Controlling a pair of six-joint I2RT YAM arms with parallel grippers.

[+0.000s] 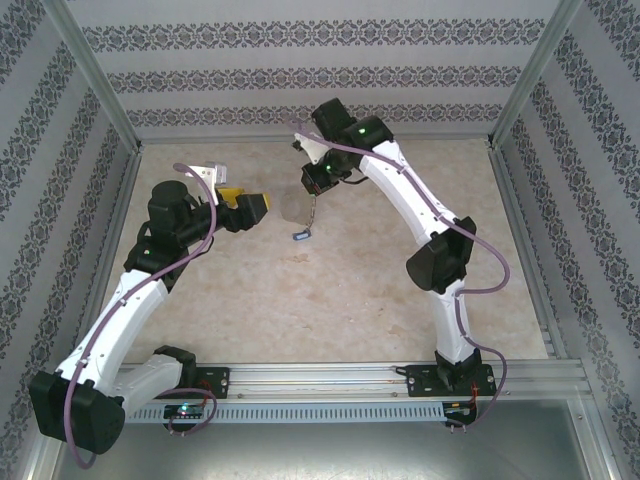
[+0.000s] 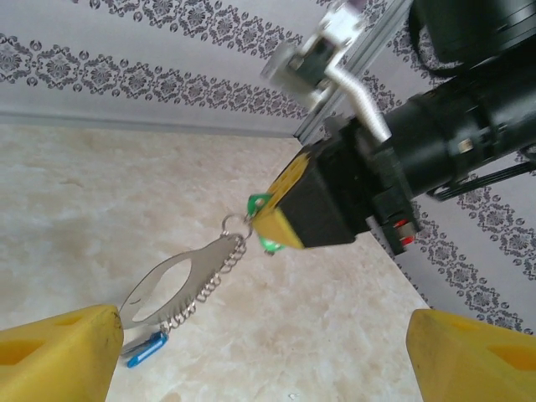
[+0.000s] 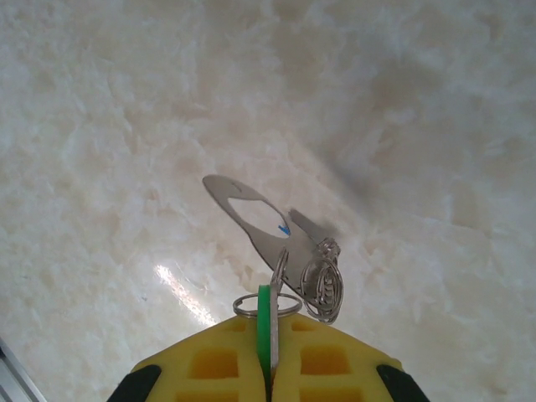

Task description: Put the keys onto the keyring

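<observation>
The keyring's loop hangs raised and clear tabletop lies below my right gripper, back toward the bar, so next I should pull it back and down to release the keys.
My right gripper is shut on a light green tag with a pale label. From a small split ring at that tag hangs the keyring, a flat grey loop with a chain along one edge and a blue tag at its low end. The loop is off the table. My left gripper stands open just left of the loop, nothing between its yellow fingers. In the left wrist view the right gripper's yellow tips pinch the green tag.
The beige marbled tabletop lies under both grippers. Patterned walls and aluminium frame posts enclose it on the left, back and right. A rail with both arm bases runs along the near edge.
</observation>
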